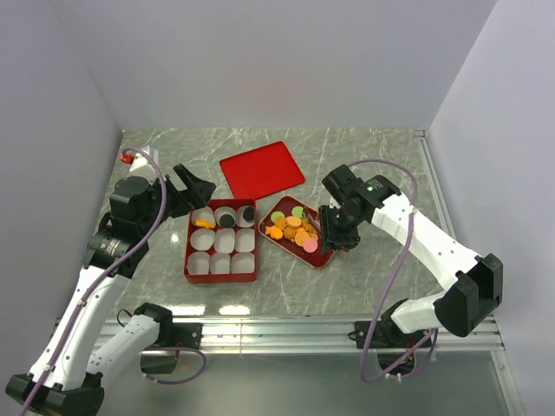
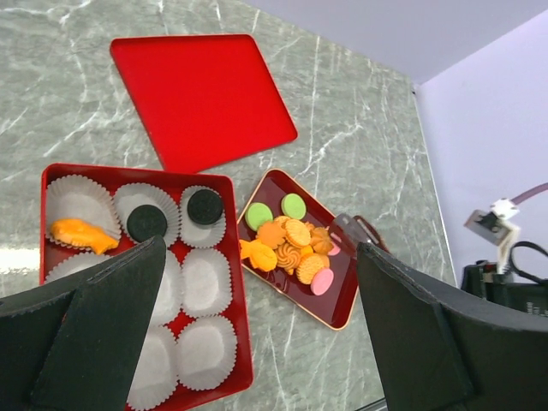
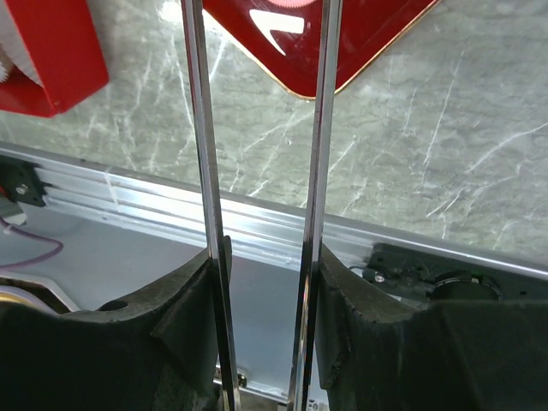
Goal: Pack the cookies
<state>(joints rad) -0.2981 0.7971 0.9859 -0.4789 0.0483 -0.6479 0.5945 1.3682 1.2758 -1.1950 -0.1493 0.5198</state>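
Next, my right gripper should take a cookie from the tray, swing left in the top view and release it, since the empty cup beside the red box's orange cookie (image 1: 201, 239) lies that way.
The cookies (image 1: 295, 227) lie piled in a small red tray (image 1: 323, 260): orange, green and pink pieces, also in the left wrist view (image 2: 295, 244). A red box (image 1: 186, 260) holds white paper cups; one orange cookie (image 2: 81, 234) and two black cookies (image 2: 147, 223) sit in its far row. My left gripper (image 1: 195, 186) is open and empty, above the box's far edge. My right gripper (image 1: 336, 230) holds metal tongs (image 3: 321, 128) open at the tray's right side; the tong tips are out of the right wrist view.
The red lid (image 1: 261, 169) lies flat on the marble table behind the box and tray. The aluminium rail (image 3: 257, 223) runs along the table's near edge. Grey walls close in the left, back and right sides.
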